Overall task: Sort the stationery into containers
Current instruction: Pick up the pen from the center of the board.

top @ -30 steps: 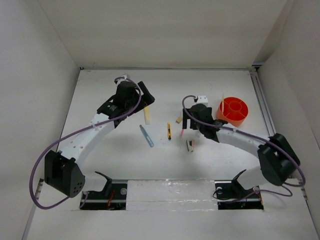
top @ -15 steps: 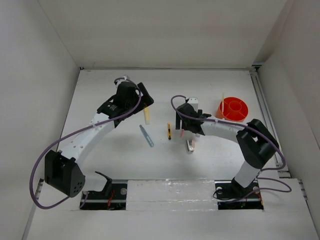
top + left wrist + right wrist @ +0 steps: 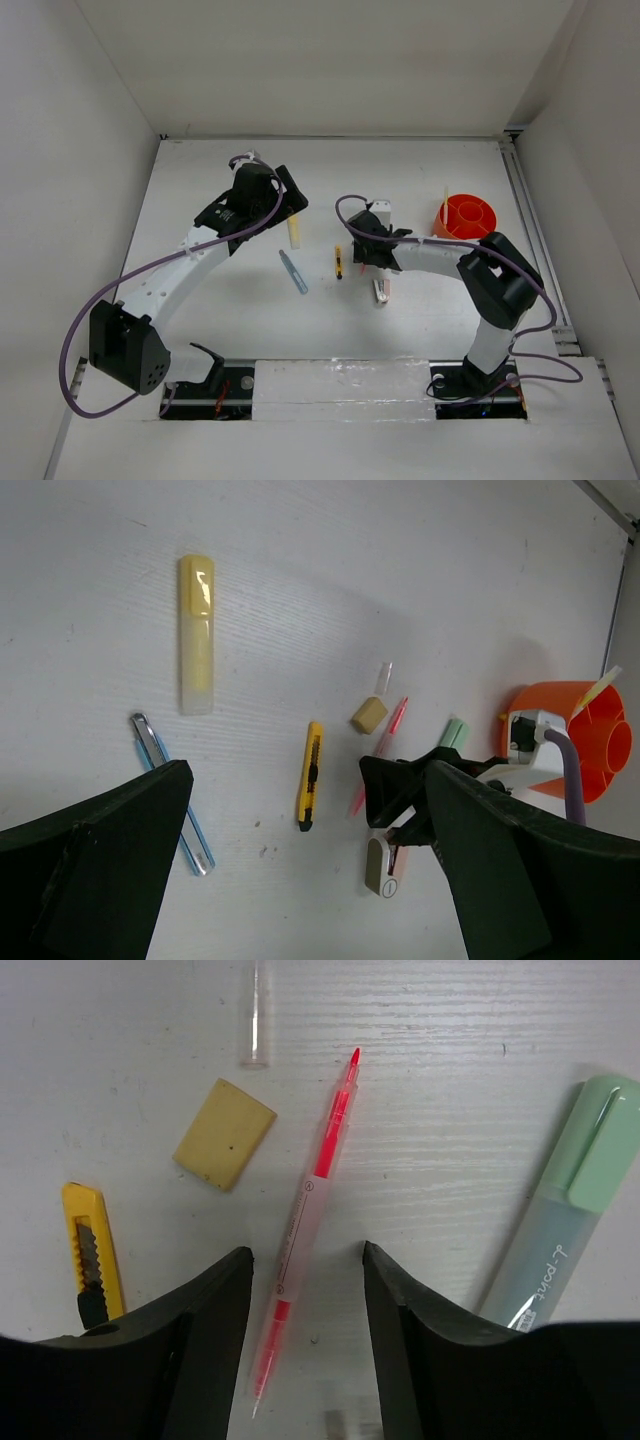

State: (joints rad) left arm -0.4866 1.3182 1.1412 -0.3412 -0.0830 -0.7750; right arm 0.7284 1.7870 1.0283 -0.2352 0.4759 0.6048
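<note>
The small clear cap is below my left gripper and to its right in the top view. I will move that way and lower my open fingers around it.
My right gripper (image 3: 306, 1252) is open, low over the table, its fingers either side of the red pen (image 3: 303, 1222). The tan eraser (image 3: 224, 1133), the yellow-black cutter (image 3: 90, 1265) and the pale green marker (image 3: 560, 1220) lie around it. My left gripper (image 3: 312, 780) is open and empty, held high over the pale yellow marker (image 3: 196, 635) and the blue pen (image 3: 170, 790). The grey-pink piece (image 3: 382, 865) lies just near of the right gripper (image 3: 366, 260). The orange tub (image 3: 468, 218) stands at the right with a thin yellow stick in it.
A small clear cap (image 3: 256, 1020) lies beyond the eraser. White walls close in the table on three sides. The right arm (image 3: 440, 258) stretches low from the tub's side to the table's middle.
My right gripper has moved left, away from the tub, and come down over the red pen; its elbow has folded in. The left arm has not moved.
</note>
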